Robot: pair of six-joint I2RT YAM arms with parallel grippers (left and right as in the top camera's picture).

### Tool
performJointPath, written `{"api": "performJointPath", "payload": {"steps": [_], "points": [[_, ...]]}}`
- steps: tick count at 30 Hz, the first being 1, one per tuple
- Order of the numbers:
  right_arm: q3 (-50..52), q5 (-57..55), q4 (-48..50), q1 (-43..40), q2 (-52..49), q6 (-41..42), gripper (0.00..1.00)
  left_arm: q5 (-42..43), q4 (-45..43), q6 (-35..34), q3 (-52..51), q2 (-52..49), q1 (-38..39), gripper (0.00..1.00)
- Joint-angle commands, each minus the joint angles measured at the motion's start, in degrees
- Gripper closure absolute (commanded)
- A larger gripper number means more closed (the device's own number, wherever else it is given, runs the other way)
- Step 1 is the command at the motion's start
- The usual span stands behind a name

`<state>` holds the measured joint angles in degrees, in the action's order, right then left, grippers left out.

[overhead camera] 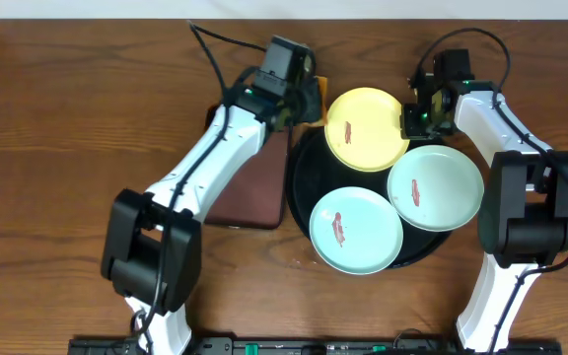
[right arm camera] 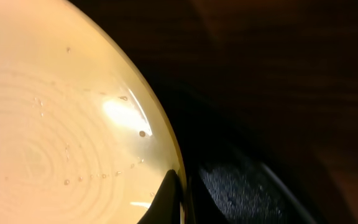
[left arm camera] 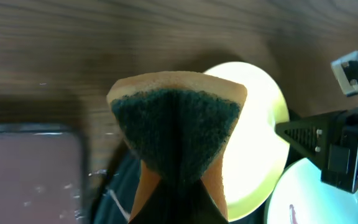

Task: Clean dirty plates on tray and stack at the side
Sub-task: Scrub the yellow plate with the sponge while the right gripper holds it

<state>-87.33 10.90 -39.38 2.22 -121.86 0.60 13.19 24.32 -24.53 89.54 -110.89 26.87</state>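
My left gripper moves down across the yellow plate's smear next, then over and down onto the brown tray [overhead camera: 249, 185] [left arm camera: 30, 177] to release, since the tray's surface shows clear.
Two plates lie on the black tray [overhead camera: 302, 170], both mint-green, and a pale yellow plate [overhead camera: 366, 128] is held up above its back part, each with a red-brown smear. My left gripper [overhead camera: 309, 99] is shut on a sponge [left arm camera: 176, 118] with a dark green scouring face, held just left of the yellow plate [left arm camera: 253, 137]. My right gripper [overhead camera: 409, 118] is shut on the yellow plate's right rim; in the right wrist view its fingers [right arm camera: 182, 193] pinch the plate's edge [right arm camera: 61, 124].
A rectangular brown tray [overhead camera: 254, 187] lies left of the black tray, under my left arm; it also shows in the left wrist view [left arm camera: 30, 168]. Bare wooden table [overhead camera: 57, 118] surrounds both trays.
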Motion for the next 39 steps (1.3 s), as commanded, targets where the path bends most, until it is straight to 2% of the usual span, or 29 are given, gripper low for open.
{"api": "performJointPath", "payload": {"steps": [1, 5, 15, 23, 29, 34, 39], "points": [[0.3, -1.9, -2.1, 0.0, -0.5, -0.4, 0.99, 0.2, -1.4, -1.3, 1.0, -2.7, 2.1, 0.93], [0.3, -1.9, -4.0, 0.9, -0.5, 0.0, 0.99, 0.1, -3.8, -3.0, 1.0, -5.6, 4.4, 0.93], [0.3, -5.9, -6.5, 4.2, -0.3, 1.0, 0.99, 4.0, -13.1, -14.3, 1.0, -13.4, 7.6, 0.93], [0.3, -8.9, -6.9, 5.7, -0.3, 1.2, 0.99, 7.1, -9.1, -20.2, 1.0, -16.1, 7.6, 0.93], [0.3, -9.0, -6.9, 5.7, -0.3, 1.6, 0.99, 5.1, -3.2, -20.0, 1.0, -17.7, 7.4, 0.92], [0.3, -8.9, -6.9, 5.7, -0.3, 2.0, 0.99, -8.9, 3.2, -9.6, 1.2, -17.8, 7.3, 0.93], [0.3, -8.9, -7.4, 5.7, -0.3, 1.9, 0.99, -15.8, 5.9, -5.9, 3.0, -17.8, 7.1, 0.93]]}}
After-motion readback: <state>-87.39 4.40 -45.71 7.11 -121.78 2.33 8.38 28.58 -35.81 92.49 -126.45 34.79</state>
